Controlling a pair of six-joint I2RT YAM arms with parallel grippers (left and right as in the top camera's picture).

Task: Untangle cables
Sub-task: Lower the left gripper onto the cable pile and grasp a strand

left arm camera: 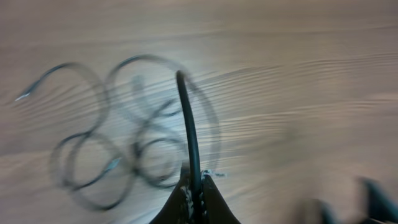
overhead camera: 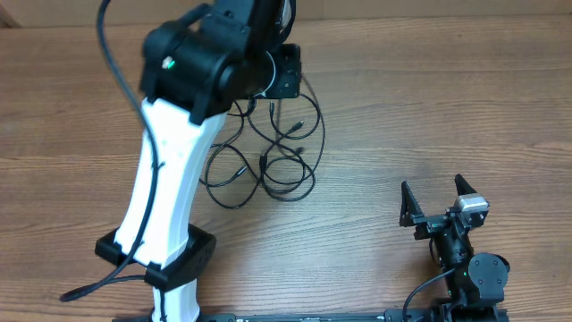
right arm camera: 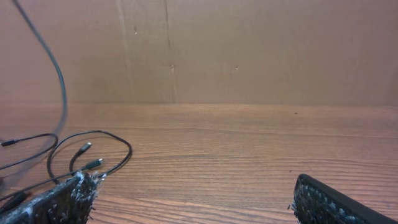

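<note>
The cable goes down and to the left in the overhead view next and my left gripper releases it, as the cable loops beside my arm lie below it on that side.
The cables [overhead camera: 268, 161] lie as a tangle of thin black loops on the wooden table, just right of my left arm. My left gripper [left arm camera: 195, 180] is shut on one black cable [left arm camera: 186, 118], which rises from between its fingers above the blurred loops [left arm camera: 118, 155] below. In the overhead view the left gripper is hidden under the arm's wrist [overhead camera: 286, 72], above the tangle's far end. My right gripper [overhead camera: 438, 195] is open and empty near the front right, well apart from the tangle. Cable ends with small plugs [right arm camera: 87, 158] show at the left of the right wrist view.
The wooden table [overhead camera: 447, 98] stretches bare to the right of the tangle. A brown cardboard wall [right arm camera: 249, 50] stands at the table's far edge. A thick black arm wire [overhead camera: 112, 54] hangs by my left arm.
</note>
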